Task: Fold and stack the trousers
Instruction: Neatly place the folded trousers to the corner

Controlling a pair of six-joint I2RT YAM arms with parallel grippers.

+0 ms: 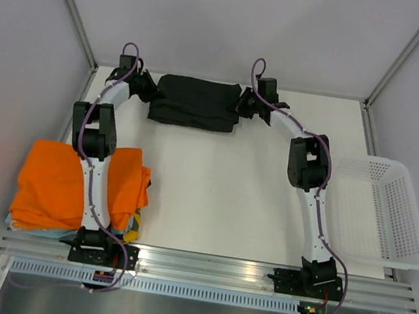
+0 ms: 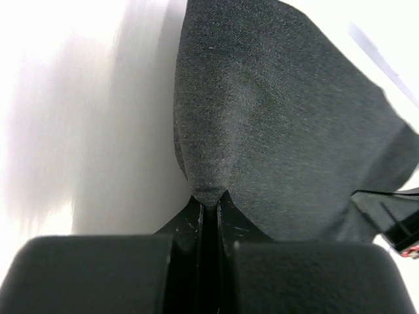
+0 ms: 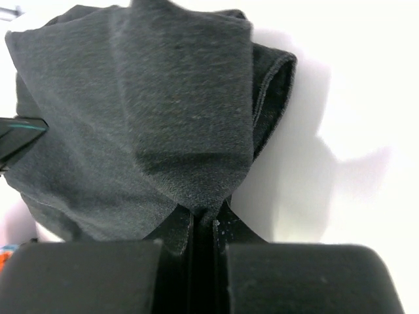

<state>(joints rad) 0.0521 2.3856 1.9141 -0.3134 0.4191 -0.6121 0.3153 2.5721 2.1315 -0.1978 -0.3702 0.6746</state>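
Observation:
I will lift my left gripper next, move the trousers back and to the left in the top view, and let go of them on the orange-topped stack, because they are already folded.
The black trousers, folded into a compact rectangle, hang between my grippers above the far middle of the table. My left gripper is shut on their left edge; in the left wrist view the jaws pinch a fold of the dark fabric. My right gripper is shut on their right edge; in the right wrist view the jaws pinch a fold of the fabric. Both grippers are raised above the table at opposite ends of the bundle.
A stack of folded garments topped by a bright orange one lies at the near left, partly under my left arm. A white mesh basket stands at the right edge. The table's white surface spreads between them.

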